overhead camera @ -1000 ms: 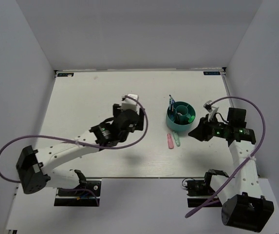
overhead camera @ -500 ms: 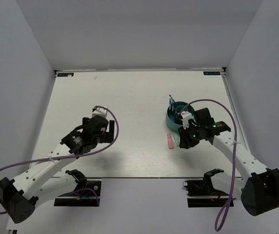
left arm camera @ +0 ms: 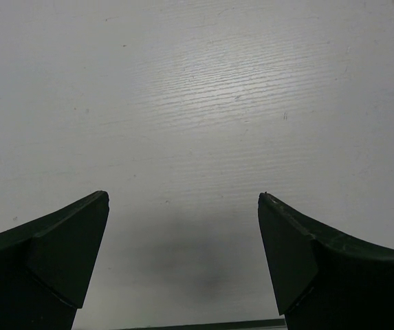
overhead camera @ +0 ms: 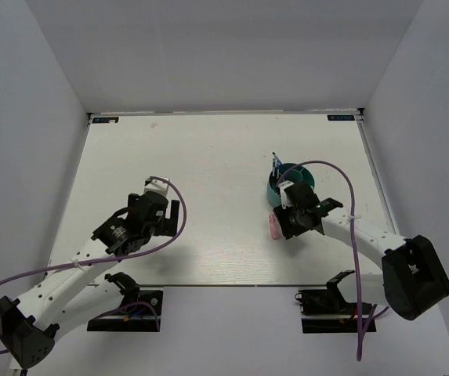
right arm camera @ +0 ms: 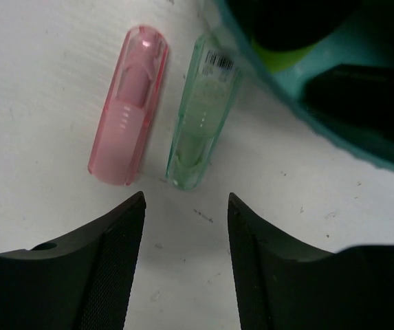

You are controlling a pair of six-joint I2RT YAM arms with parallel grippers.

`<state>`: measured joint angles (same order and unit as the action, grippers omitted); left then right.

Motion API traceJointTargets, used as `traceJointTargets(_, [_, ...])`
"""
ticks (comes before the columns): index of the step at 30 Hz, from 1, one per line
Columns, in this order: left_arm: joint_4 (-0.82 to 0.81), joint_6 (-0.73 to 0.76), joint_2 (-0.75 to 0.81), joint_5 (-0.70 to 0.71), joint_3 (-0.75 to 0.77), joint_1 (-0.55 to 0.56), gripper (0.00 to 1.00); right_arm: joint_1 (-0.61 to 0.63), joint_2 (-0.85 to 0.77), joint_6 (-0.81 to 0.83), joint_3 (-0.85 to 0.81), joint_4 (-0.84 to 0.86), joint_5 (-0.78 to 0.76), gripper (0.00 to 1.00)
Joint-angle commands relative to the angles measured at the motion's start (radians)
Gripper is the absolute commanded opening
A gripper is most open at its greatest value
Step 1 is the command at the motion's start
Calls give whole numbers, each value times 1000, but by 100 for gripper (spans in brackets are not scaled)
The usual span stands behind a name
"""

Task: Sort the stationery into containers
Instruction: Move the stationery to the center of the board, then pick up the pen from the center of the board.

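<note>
The right gripper eases outward and slightly down next until its open fingers straddle the green marker's near end [right arm camera: 187,165], since the organiser's rim crowds the far end.
A pink marker [right arm camera: 128,113] and a pale green marker [right arm camera: 203,113] lie side by side on the table, next to the round teal organiser [right arm camera: 300,113]. In the top view the pink marker [overhead camera: 273,228] lies just below the organiser [overhead camera: 272,190], which holds blue pens [overhead camera: 276,164]; the green marker is hidden under my right arm. My right gripper [right arm camera: 186,203] is open and empty, low over the table, just short of the green marker's near end. My left gripper [left arm camera: 183,199] is open and empty over bare table, shown at the left in the top view [overhead camera: 173,220].
The organiser's compartments hold dark highlighters, one with a yellow-green cap [right arm camera: 286,55]. White walls enclose the table on three sides. The table's near edge [overhead camera: 224,284] runs in front of both arm bases.
My right arm swung left and down to the two markers beside the organiser. My left arm pulled back from the table's middle toward the near left.
</note>
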<state>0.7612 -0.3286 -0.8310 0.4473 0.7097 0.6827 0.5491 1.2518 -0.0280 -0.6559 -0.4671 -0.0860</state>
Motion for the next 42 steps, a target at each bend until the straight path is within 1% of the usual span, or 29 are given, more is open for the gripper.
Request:
traceJointTargets(1, [0, 14, 24, -16, -7, -5, 99, 12, 11, -44, -7, 104, -83, 55])
traceJointTargets(9, [1, 20, 23, -29, -4, -5, 99, 12, 66, -73, 9, 154, -75, 55])
traceJointTargets(23, [-3, 20, 29, -30, -7, -6, 99, 12, 87, -96, 38, 214, -115, 54])
traceJointTargets(35, [-2, 22, 39, -36, -12, -6, 99, 14, 115, -89, 68, 262, -81, 51])
traceJointTargets(37, [-3, 22, 47, -35, -13, -6, 99, 14, 109, -92, 76, 266, -75, 47])
traceJointTargets(38, [-2, 20, 50, -33, -12, -6, 99, 9, 109, -90, 78, 271, -64, 47])
traceJointTargets(41, [-2, 20, 53, -33, -13, -6, 99, 14, 89, -89, 99, 288, -44, 38])
traceJointTargets(42, [-5, 20, 55, -35, -12, -6, 99, 14, 87, -87, 101, 283, -44, 38])
